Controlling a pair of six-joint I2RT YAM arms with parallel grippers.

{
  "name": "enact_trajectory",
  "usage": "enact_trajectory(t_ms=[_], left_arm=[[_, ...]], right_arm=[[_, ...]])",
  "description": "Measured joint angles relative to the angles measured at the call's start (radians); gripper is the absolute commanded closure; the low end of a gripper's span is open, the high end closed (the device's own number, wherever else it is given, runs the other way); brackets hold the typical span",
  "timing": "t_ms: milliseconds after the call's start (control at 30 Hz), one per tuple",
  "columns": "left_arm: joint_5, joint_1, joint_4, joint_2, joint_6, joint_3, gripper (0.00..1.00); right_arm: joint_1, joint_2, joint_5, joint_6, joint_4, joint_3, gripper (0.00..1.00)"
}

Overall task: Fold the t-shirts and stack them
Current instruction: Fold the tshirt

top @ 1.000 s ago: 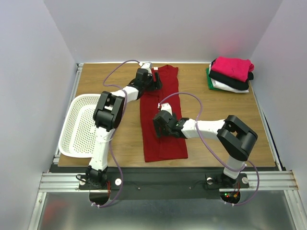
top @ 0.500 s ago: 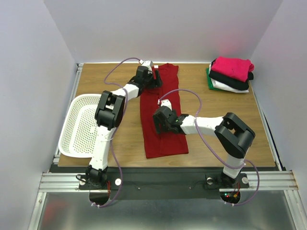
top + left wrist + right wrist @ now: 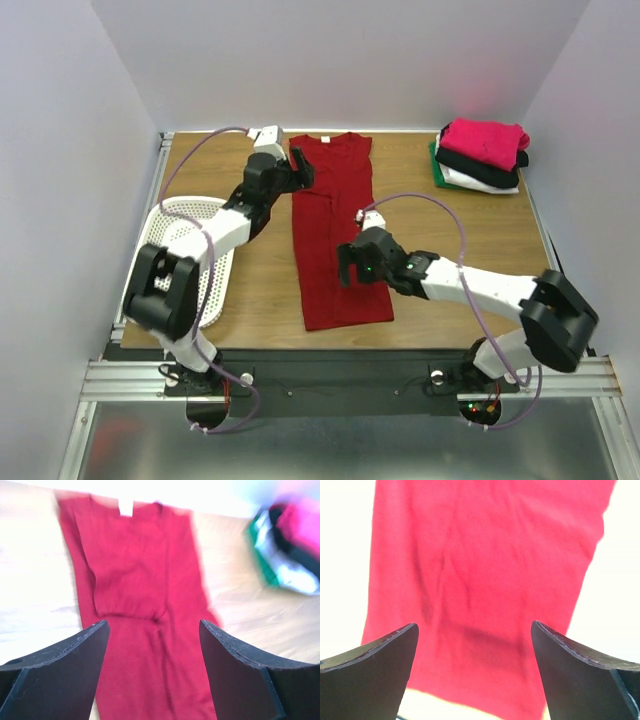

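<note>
The t-shirt's sides are folded in, and its hem corner nearer the basket lies back from and below my left gripper. Next, my left gripper will draw back and lower onto that corner.
The dark red t-shirt lies flat as a long narrow strip down the middle of the table, collar at the far end, sides folded in. It fills the left wrist view and the right wrist view. My left gripper is open and empty, above the shirt's far left edge. My right gripper is open and empty, above the shirt's lower half. A stack of folded shirts, pink on top, then black, white and green, sits at the far right; it also shows blurred in the left wrist view.
A white perforated basket stands at the table's left edge, partly under the left arm. Grey walls close in the table on three sides. Bare wood shows between the red shirt and the stack.
Both grippers have let go of the red shirt and lifted. The left arm has swung left and back toward the basket; the right arm has pulled back toward the right.
</note>
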Motion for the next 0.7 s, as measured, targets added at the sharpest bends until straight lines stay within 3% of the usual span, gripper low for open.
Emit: enact_trajectory(t_ms=[167,333,600,700], left_arm=[[-0.147,-0.087,0.093,-0.311,-0.05,-0.329,0.16],[-0.253,-0.204,0.032,-0.435,-0.132,-0.593,0.16],[-0.327,-0.381,-0.105,-0.628,-0.293,-0.785,0.16],[-0.343,-0.418,-0.136,-0.685,-0.346,-0.813,0.17]], right_arm=[[0.001,-0.121,-0.009,0.049,-0.027,-0.106,0.0],[0.001,-0.172,0.006,0.115,-0.096,-0.199,0.01],[0.001,-0.29,0.023,0.206,-0.161,-0.296,0.06],[0.001,-0.29,0.023,0.229,-0.163,-0.315,0.13]])
